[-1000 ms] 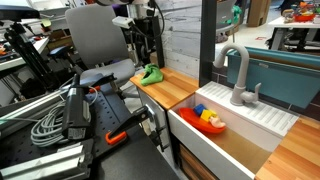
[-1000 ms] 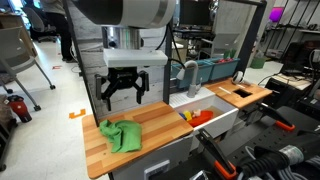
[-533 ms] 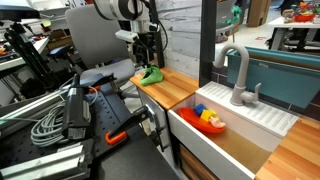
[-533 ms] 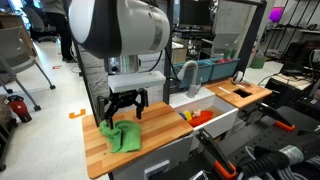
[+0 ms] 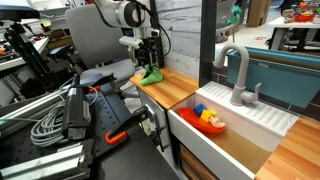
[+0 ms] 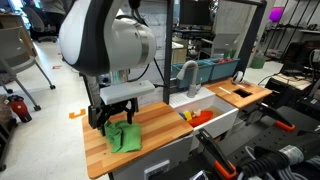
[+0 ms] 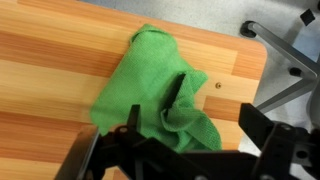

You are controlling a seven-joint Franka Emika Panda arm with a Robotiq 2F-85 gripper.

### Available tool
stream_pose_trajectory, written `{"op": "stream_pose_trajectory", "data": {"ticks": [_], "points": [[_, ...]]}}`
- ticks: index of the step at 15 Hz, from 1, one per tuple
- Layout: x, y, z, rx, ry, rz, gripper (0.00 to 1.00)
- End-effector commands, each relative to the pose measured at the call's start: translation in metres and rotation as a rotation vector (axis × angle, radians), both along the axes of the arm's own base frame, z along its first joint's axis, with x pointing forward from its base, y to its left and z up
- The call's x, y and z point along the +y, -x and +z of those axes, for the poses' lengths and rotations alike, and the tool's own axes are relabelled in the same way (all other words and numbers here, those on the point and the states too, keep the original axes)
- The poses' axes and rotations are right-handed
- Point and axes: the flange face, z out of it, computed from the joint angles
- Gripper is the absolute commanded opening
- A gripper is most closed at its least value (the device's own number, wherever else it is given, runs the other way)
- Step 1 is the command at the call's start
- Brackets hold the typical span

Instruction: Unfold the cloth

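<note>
My gripper lowers around the cloth's raised fold next and closes on it, since that fold stands up below, between the gripper's spread fingers.
A green cloth lies crumpled and folded on the wooden counter; it also shows in both exterior views. My gripper is open, its two black fingers spread just above the cloth's near edge, with a raised fold between them. In the exterior views the gripper hangs low over the cloth and holds nothing.
A white sink with red and yellow toys sits beside the counter, with a grey faucet behind it. The counter's edge lies close to the cloth, with chair legs and floor beyond. Cables and equipment stand nearby.
My gripper has come down from well above the counter to just over the green cloth, staying open. The cloth has not moved.
</note>
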Motion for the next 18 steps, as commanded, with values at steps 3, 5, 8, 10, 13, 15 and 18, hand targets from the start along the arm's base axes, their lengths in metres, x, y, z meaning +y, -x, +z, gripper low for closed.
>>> {"op": "stream_pose_trajectory", "data": {"ticks": [3,5,8,10,13,15,18], "points": [[0.012,-0.010,-0.019,-0.005,0.004,0.055,1.00],[0.013,-0.011,-0.023,-0.004,0.003,0.059,1.00],[0.015,-0.015,-0.027,-0.008,0.000,0.062,1.00],[0.017,-0.016,-0.029,-0.010,-0.002,0.069,0.76],[0.020,-0.016,-0.031,-0.011,-0.006,0.080,0.56],[0.021,-0.015,-0.032,-0.014,-0.006,0.088,0.40],[0.023,-0.012,-0.032,-0.018,-0.006,0.097,0.18]]}}
